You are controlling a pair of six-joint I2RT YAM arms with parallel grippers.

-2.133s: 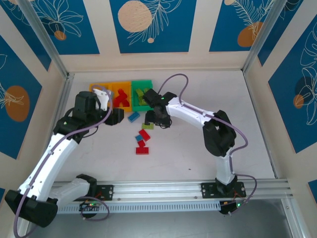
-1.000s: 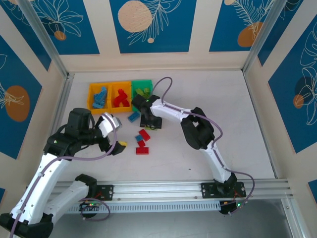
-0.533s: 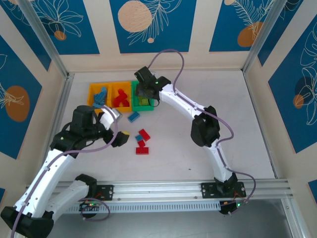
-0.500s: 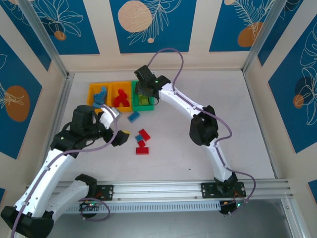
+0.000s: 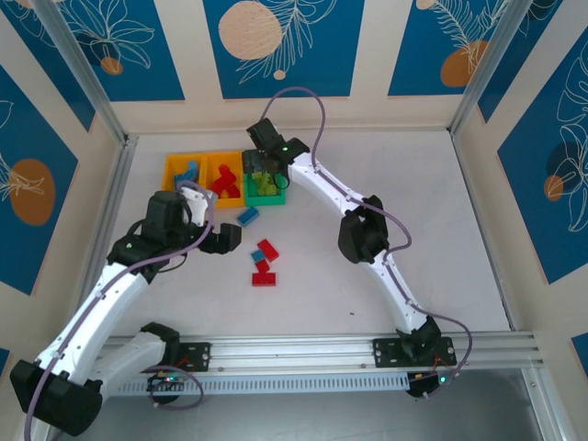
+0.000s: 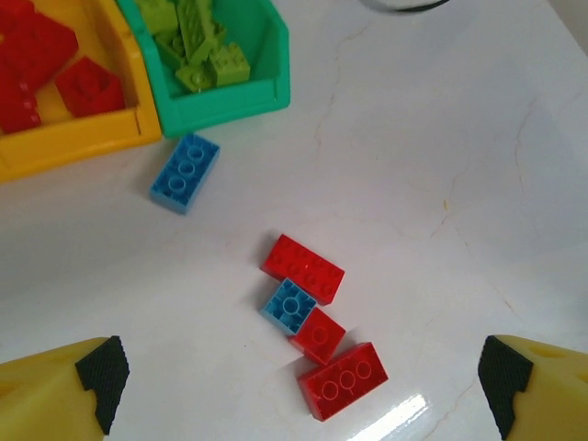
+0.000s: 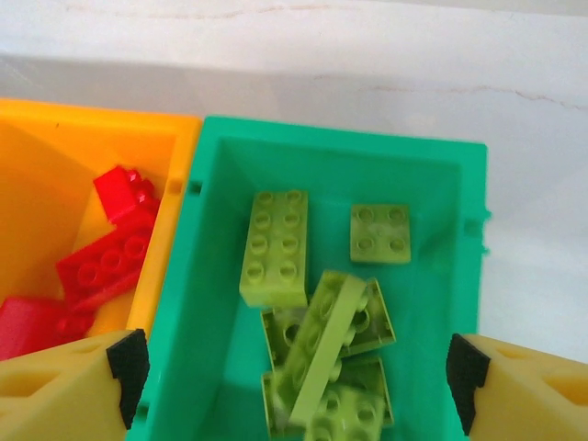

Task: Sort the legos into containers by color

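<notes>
The left gripper will next go down and back onto the red brick at the near end (image 5: 264, 279) (image 6: 343, 380) of the cluster and close, because both short ends of the brick are clear.
Three joined containers stand at the back left. The left orange bin (image 5: 169, 180) has blue legos in it, the middle orange bin (image 5: 210, 166) red ones (image 7: 108, 260), and the green bin (image 7: 341, 148) lime ones (image 7: 276, 246). My right gripper (image 7: 296, 386) hangs open right over the green bin (image 5: 265, 199). A blurred lime brick (image 7: 323, 360) lies tilted on the pile below it. My left gripper (image 6: 301, 395) is open and empty above the loose legos: a blue brick (image 6: 185, 172), a small blue one (image 6: 289, 305) and three red ones (image 6: 302, 268), (image 6: 319, 334), (image 6: 343, 379).
The loose bricks (image 5: 264, 262) lie on the white table just in front of the bins. The enclosure walls (image 5: 119, 156) run close behind and left of the bins. The right arm's links (image 5: 363, 234) arch across the table's middle.
My right gripper carried a lime brick from the table to above the green bin and opened; the brick now lies in the bin. My left gripper moved right, nearer the loose bricks.
</notes>
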